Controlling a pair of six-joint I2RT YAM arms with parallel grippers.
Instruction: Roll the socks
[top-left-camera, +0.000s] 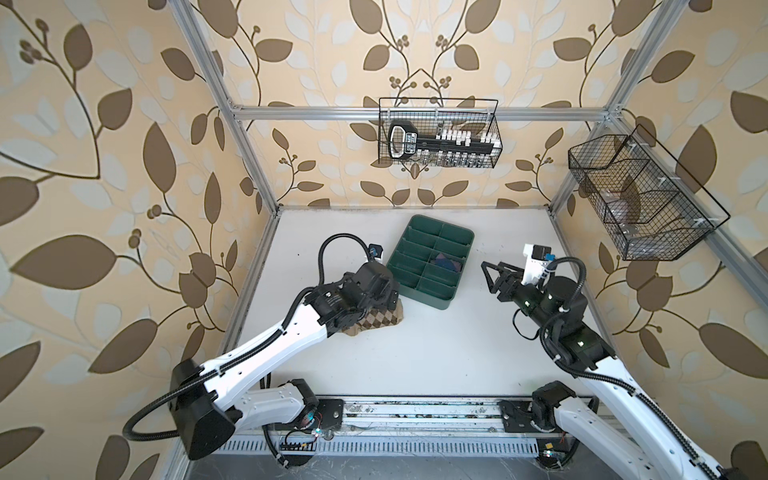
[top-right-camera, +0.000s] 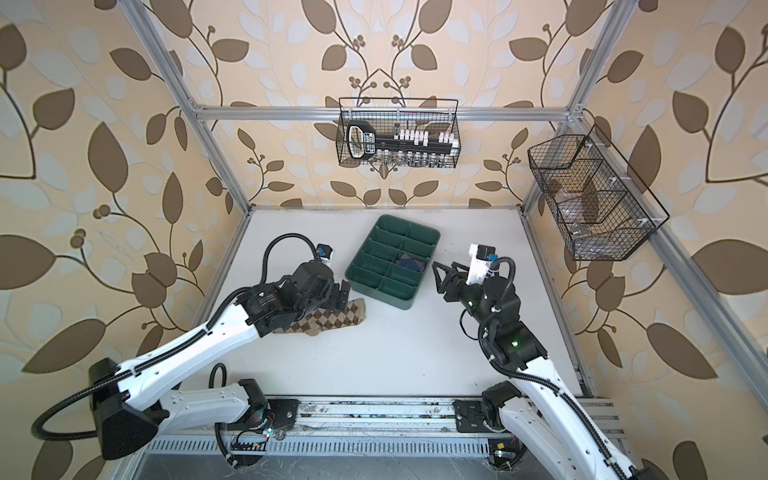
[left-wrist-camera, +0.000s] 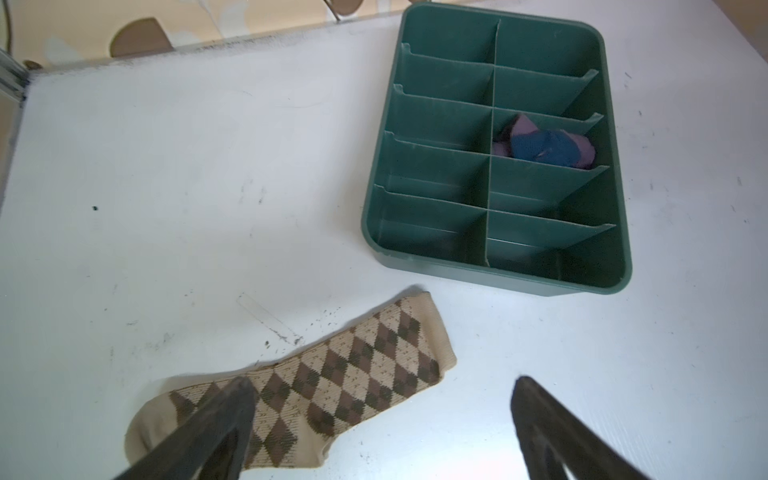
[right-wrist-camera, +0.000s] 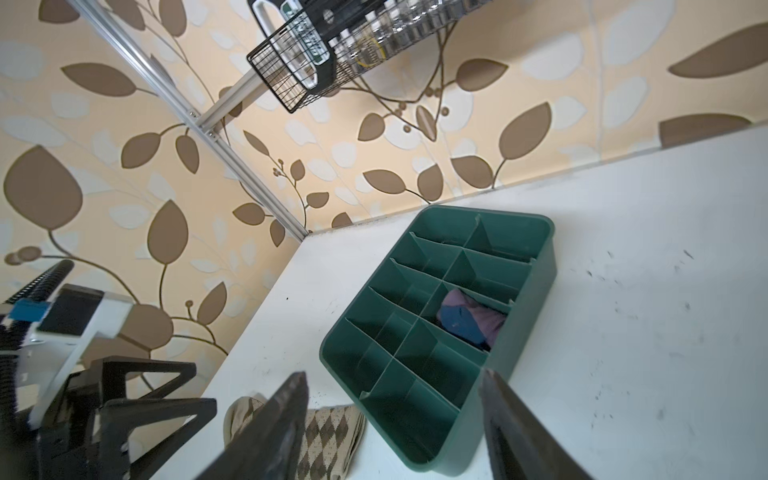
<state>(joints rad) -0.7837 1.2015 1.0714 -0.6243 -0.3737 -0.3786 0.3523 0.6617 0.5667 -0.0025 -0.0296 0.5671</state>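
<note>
The left gripper moves outward and down onto the tray's long side (top-right-camera: 356, 254) (left-wrist-camera: 377, 164) on the sock's side next, since the tray's near corner crowds the flat sock's cuff.
A tan sock with brown argyle diamonds (top-left-camera: 384, 320) (top-right-camera: 328, 320) (left-wrist-camera: 332, 374) (right-wrist-camera: 328, 432) lies flat on the white table, just left of the green tray's near corner. My left gripper (top-right-camera: 343, 296) (left-wrist-camera: 384, 382) hovers over it, open, with one finger above the foot part and the other over bare table. A bundled purple sock with a navy patch (top-left-camera: 448, 262) (top-right-camera: 411, 262) (left-wrist-camera: 544, 145) (right-wrist-camera: 469, 318) sits in a middle compartment on the tray's right side. Right of the tray, my right gripper (top-left-camera: 487, 276) (top-right-camera: 437, 277) (right-wrist-camera: 394, 376) is raised, open and holding nothing.
The green divided tray (top-left-camera: 419, 297) (top-right-camera: 382, 297) (left-wrist-camera: 478, 270) (right-wrist-camera: 536, 316) stands askew at mid-table. A wire basket with tools (top-left-camera: 440, 133) hangs on the back rail, and another wire basket (top-left-camera: 640, 199) hangs on the right wall. Aluminium frame posts (top-left-camera: 249, 166) border the table.
</note>
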